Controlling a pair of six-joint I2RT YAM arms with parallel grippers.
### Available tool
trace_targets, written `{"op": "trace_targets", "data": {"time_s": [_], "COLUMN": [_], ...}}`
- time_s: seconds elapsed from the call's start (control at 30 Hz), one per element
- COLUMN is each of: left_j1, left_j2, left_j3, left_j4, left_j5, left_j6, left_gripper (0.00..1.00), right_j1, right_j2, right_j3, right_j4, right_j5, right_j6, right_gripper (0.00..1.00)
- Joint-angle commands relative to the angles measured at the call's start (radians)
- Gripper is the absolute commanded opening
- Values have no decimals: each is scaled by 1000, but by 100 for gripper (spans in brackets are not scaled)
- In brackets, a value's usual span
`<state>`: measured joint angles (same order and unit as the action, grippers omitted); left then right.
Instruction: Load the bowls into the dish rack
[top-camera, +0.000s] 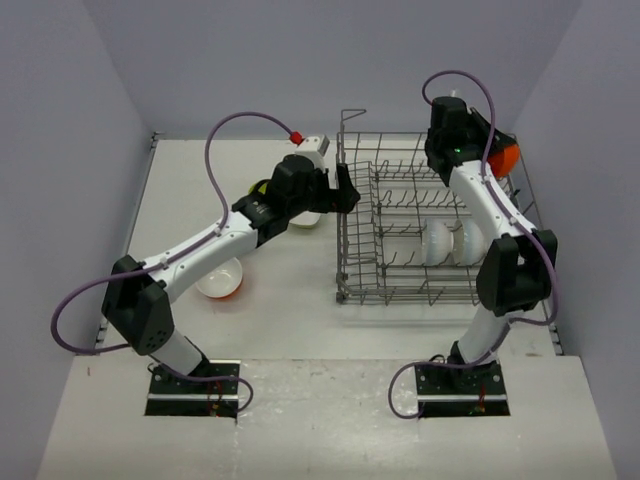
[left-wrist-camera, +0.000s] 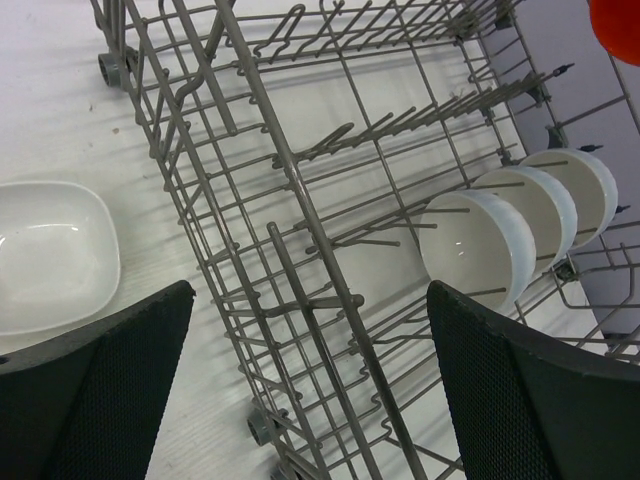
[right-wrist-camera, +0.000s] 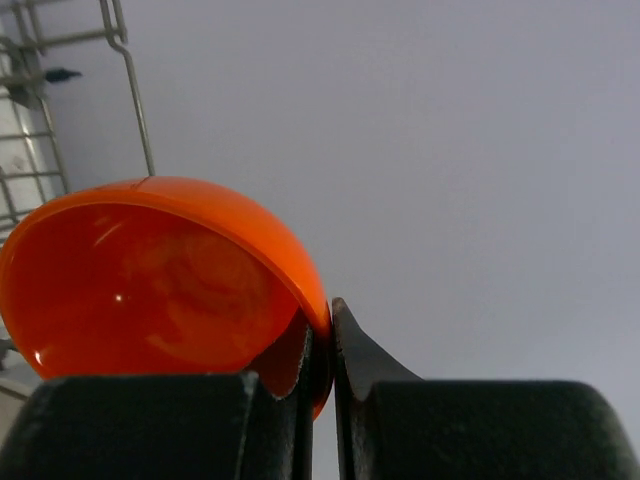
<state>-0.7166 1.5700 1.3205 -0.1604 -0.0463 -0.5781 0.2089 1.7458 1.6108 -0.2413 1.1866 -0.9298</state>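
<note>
I need to lower the orange bowl (top-camera: 506, 157) on edge with my right gripper next, bringing it down toward the wires in the rack's far corner.
The dish rack (top-camera: 400, 215) is a grey wire basket at mid-right. Three white-looking bowls (left-wrist-camera: 470, 245) stand on edge between its tines, also seen from above as white bowls (top-camera: 450, 242). My left gripper (top-camera: 348, 190) hovers at the rack's left wall, open and empty; in its wrist view the left gripper (left-wrist-camera: 310, 300) straddles the rack's wire side (left-wrist-camera: 300, 190). A white squarish bowl (left-wrist-camera: 50, 255) lies on the table just outside. My right gripper (right-wrist-camera: 322, 330) is shut on the rim of an orange bowl (right-wrist-camera: 150, 270), held above the rack's far right corner as the orange bowl (top-camera: 506, 157).
An orange bowl with a white inside (top-camera: 222, 280) sits on the table by the left forearm. A yellow-green bowl (top-camera: 258, 187) peeks out behind the left arm. Grey walls close in the table on three sides.
</note>
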Motion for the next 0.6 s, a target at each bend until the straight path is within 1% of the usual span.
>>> {"op": "trace_targets", "data": {"time_s": [0.0, 0.07, 0.1, 0.13, 0.17, 0.2, 0.23, 0.3, 0.33, 0.43, 0.57], "left_j1": [-4, -4, -4, -4, -4, -4, -4, -4, -4, -4, -4], "left_j2": [8, 18, 21, 22, 25, 30, 35, 42, 45, 58, 71], "left_j3": [49, 42, 28, 22, 16, 7, 5, 0, -3, -6, -10], "left_j4": [65, 74, 90, 97, 105, 116, 117, 127, 128, 134, 142], "left_j5": [25, 34, 42, 42, 46, 75, 77, 86, 88, 102, 126], "left_j6": [44, 46, 46, 46, 46, 46, 46, 47, 49, 53, 57], "left_gripper": [100, 100, 100, 100, 99, 99, 98, 98, 96, 95, 93], "right_j1": [-38, -55, -69, -75, -78, -82, -82, -82, -85, -94, -103], "right_j2": [59, 89, 115, 127, 139, 153, 178, 195, 208, 231, 279], "right_j3": [32, 35, 28, 20, 18, 41, 53, 55, 54, 43, 38], "right_j4": [124, 245, 322, 464, 503, 493, 443, 435, 398, 367, 376], "right_j5": [93, 111, 122, 122, 120, 119, 122, 117, 117, 102, 90], "right_j6": [-170, -242, -356, -412, -459, -452, -440, -431, -419, -420, -441], "right_gripper": [0, 0, 0, 0, 0, 0, 0, 0, 0, 0, 0]}}
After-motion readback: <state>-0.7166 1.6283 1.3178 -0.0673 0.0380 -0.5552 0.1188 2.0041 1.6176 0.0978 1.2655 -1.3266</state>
